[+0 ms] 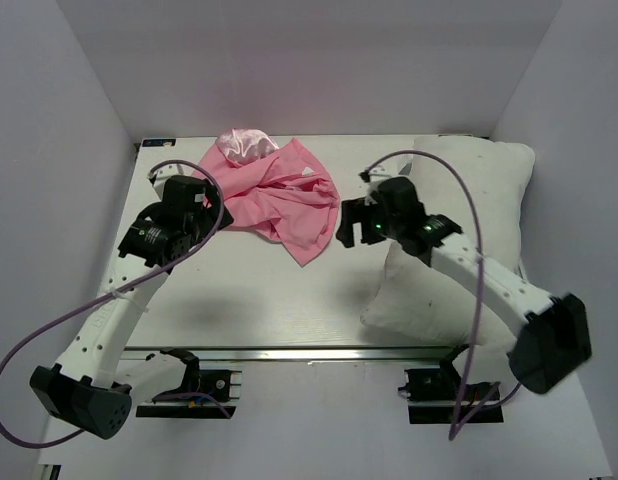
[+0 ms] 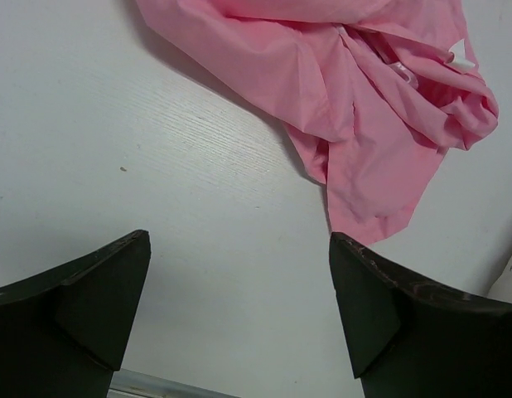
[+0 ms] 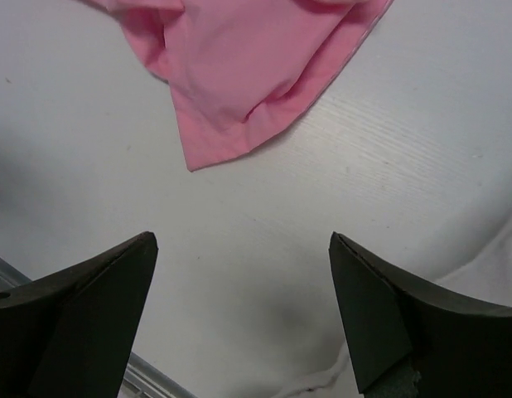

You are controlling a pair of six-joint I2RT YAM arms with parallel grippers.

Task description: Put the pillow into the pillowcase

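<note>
My right gripper needs to move across and down onto the near edge of the pillowcase, because that edge is below it and to its left in the top view.
The pink pillowcase point(image 1: 279, 195) lies crumpled at the back middle of the table, its shiny satin part at the far end. It also shows in the left wrist view point(image 2: 355, 99) and the right wrist view point(image 3: 239, 66). The white pillow point(image 1: 469, 250) lies along the right side, partly under my right arm; an edge of it shows in the right wrist view point(image 3: 496, 274). My left gripper point(image 1: 194, 215) is open and empty, just left of the pillowcase. My right gripper point(image 1: 351, 228) is open and empty, between the pillowcase's right corner and the pillow.
White walls enclose the table on the left, back and right. The metal rail point(image 1: 289, 352) runs along the near edge, with both arm bases on the near side of it.
</note>
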